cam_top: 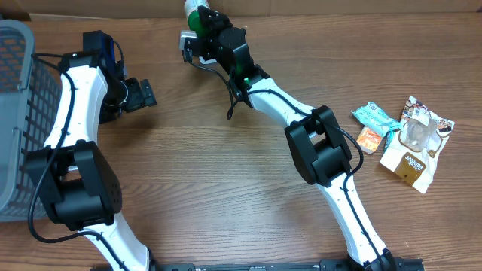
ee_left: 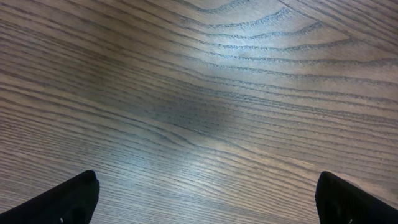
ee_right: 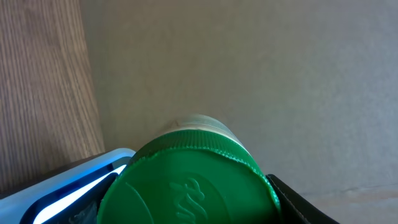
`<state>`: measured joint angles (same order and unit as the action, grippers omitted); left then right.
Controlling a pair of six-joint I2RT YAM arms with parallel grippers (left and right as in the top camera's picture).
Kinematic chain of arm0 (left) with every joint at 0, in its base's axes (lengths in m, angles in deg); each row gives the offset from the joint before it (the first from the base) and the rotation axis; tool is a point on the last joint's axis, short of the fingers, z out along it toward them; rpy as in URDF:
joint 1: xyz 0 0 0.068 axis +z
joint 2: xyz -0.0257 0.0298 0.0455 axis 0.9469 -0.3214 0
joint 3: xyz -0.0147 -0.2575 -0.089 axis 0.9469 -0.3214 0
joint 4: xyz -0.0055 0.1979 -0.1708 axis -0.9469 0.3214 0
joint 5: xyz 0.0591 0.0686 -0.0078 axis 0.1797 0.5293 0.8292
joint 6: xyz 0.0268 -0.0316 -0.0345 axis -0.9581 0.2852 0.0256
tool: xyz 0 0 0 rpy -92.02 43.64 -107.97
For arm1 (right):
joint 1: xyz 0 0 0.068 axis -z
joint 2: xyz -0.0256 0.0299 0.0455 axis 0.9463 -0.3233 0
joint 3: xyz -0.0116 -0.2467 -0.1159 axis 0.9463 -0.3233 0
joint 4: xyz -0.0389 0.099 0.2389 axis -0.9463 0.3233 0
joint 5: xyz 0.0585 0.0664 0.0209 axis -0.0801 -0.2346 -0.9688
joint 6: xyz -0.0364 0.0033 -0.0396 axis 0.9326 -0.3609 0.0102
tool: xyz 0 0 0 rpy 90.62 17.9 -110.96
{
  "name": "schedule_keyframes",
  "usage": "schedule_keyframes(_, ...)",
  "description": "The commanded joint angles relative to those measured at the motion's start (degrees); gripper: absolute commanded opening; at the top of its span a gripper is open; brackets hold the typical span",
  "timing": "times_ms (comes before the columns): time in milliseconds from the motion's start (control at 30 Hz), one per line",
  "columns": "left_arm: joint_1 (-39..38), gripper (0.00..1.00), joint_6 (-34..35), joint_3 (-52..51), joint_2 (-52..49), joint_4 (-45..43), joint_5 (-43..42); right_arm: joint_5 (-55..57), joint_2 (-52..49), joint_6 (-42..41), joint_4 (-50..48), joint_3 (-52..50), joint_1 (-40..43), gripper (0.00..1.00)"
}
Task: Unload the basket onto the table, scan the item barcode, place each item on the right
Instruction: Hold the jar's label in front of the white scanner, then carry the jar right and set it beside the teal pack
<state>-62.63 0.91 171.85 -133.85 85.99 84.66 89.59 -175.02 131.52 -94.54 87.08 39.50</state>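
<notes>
The bare wood by the teal packet is back from the robot's right gripper, to its right in the overhead view, so the robot will lift, cross there, lower and release the bottle.
My right gripper [cam_top: 205,26] is shut on a bottle with a green cap [cam_top: 195,10] at the table's far edge, against the cardboard wall. In the right wrist view the green cap [ee_right: 189,186] fills the space between the jaws, and one dark finger [ee_right: 301,202] presses its right side. A white device lit blue [ee_right: 68,186] sits just left of the cap; overhead it shows as a grey-white block [cam_top: 185,42] beside the gripper. No barcode shows in any view. My left gripper [cam_top: 141,94] is open over bare wood, its fingertips [ee_left: 68,199] wide apart with nothing between them.
A grey mesh basket [cam_top: 15,113] stands at the left edge. At the right lie a teal packet [cam_top: 375,115], a small orange packet [cam_top: 369,139] and a white-and-brown pouch [cam_top: 416,143]. A cardboard wall [ee_right: 249,62] runs along the back.
</notes>
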Motion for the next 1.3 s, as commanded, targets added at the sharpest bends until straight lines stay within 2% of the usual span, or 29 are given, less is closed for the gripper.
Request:
schedule_keyframes(0, -0.02, 1.0, -0.46, 0.7, 0.37, 0.0, 0.37, 0.94, 3.63, 0.15, 0.37, 1.44, 0.2, 0.37)
schedule_keyframes(133, -0.02, 1.0, -0.46, 0.7, 0.37, 0.0, 0.37, 0.98, 7.69, -0.94, 4.13, 1.44, 0.7, 0.37)
schedule_keyframes(267, -0.02, 1.0, -0.46, 0.7, 0.37, 0.0, 0.37, 4.57, 13.73, -15.91, 8.22, 1.44, 1.9, 0.38)
schedule_keyframes(400, -0.02, 1.0, -0.46, 0.7, 0.37, 0.0, 0.37, 7.54, 20.26, -26.23, 14.8, 1.44, 3.3, 0.44)
schedule_keyframes(500, -0.02, 1.0, -0.46, 0.7, 0.37, 0.0, 0.37, 7.63, 25.27, -35.3, 24.0, 1.44, 4.17, 0.45)
schedule_keyframes(733, -0.02, 0.99, -0.46, 0.7, 0.37, 0.0, 0.37, 7.41, 32.68, -63.67, 56.48, 1.44, 5.86, 0.44)
schedule_keyframes(833, -0.02, 0.99, -0.46, 0.7, 0.37, 0.0, 0.37, 7.43, 32.76, -71.45, 71.41, 1.44, 6.56, 0.43)
schedule_keyframes(967, -0.02, 1.0, -0.46, 0.7, 0.37, 0.0, 0.37, 7.48, 31.08, -79.45, 88.43, 1.44, 7.8, 0.34)
schedule_keyframes(1133, -0.02, 1.0, -0.46, 0.7, 0.37, 0.0, 0.37, 7.48, 28.24, -90.36, 101.9, 1.38, 11.17, 0.34)
schedule_keyframes(1267, -0.02, 0.99, -0.46, 0.7, 0.37, 0.0, 0.37, 7.45, 27.63, -96.83, 103.65, -1.62, 15.08, 0.33)
